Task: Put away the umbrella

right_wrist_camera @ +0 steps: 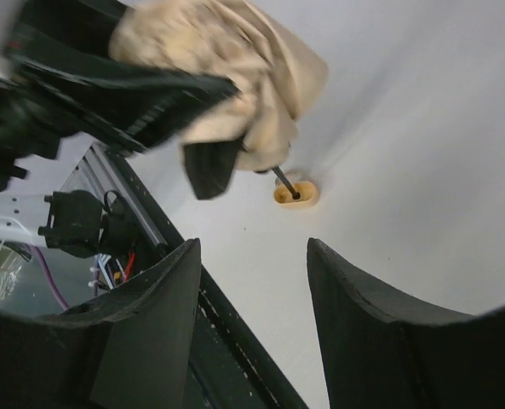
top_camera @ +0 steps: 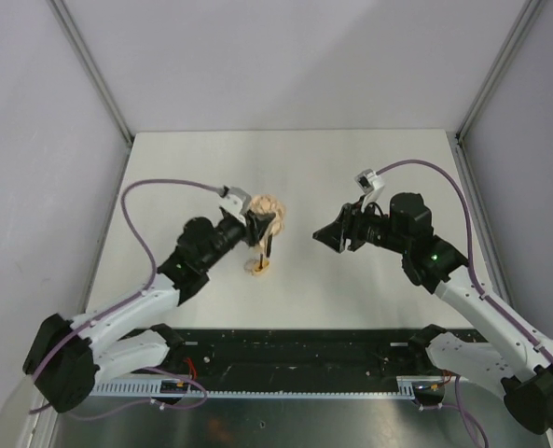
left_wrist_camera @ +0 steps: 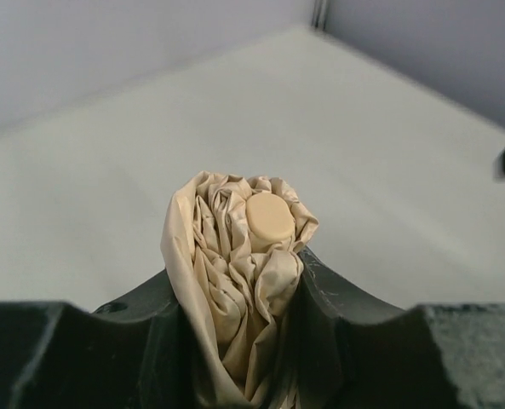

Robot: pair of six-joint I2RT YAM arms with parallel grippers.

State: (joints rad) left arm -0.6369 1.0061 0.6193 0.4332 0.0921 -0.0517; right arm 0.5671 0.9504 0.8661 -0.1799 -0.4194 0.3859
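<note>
The tabletop is bare below my left gripper and to its left in the top view, so I should move the gripper down, outward and sideways to release the umbrella.
The umbrella [top_camera: 268, 213] stands upright at the table's middle, its beige canopy bunched at the top, its thin black shaft [top_camera: 266, 250] running down to the pale wooden handle [top_camera: 258, 268] resting on the table. My left gripper [top_camera: 255, 222] is shut on the folded canopy [left_wrist_camera: 235, 273], whose round tan cap [left_wrist_camera: 269, 219] pokes out above the jaws. My right gripper [top_camera: 324, 236] is open and empty, to the right of the umbrella and apart from it. In the right wrist view I see the canopy [right_wrist_camera: 235, 60], the shaft and the handle [right_wrist_camera: 295, 194] beyond my open fingers.
The white table [top_camera: 351, 177] is walled by grey panels on the left, back and right. A black rail with cables [top_camera: 295, 359] runs along the near edge between the arm bases.
</note>
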